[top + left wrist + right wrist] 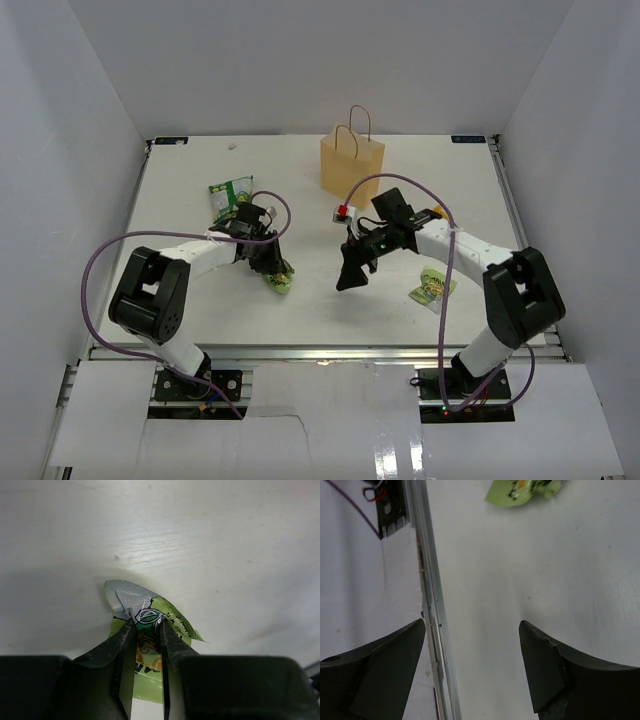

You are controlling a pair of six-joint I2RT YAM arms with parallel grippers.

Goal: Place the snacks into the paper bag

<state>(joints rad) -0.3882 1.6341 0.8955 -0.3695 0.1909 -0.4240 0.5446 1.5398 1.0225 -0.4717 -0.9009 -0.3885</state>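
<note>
I need to move my open right gripper to the left in the top view next, onto the green packet's free part, which sticks out past my left gripper's fingers.
The tan paper bag stands upright at the back centre of the table. My left gripper is shut on a green snack packet, low over the table at left centre; the left wrist view shows the fingers pinching this packet. Another green packet lies behind my left gripper. A green and yellow packet lies at front right. My right gripper is open and empty above the table's middle. In the right wrist view its fingers stand wide apart, with a green packet at the top.
The table's front metal rail runs under my right gripper in the wrist view. White walls enclose the table on three sides. Purple cables loop from both arms.
</note>
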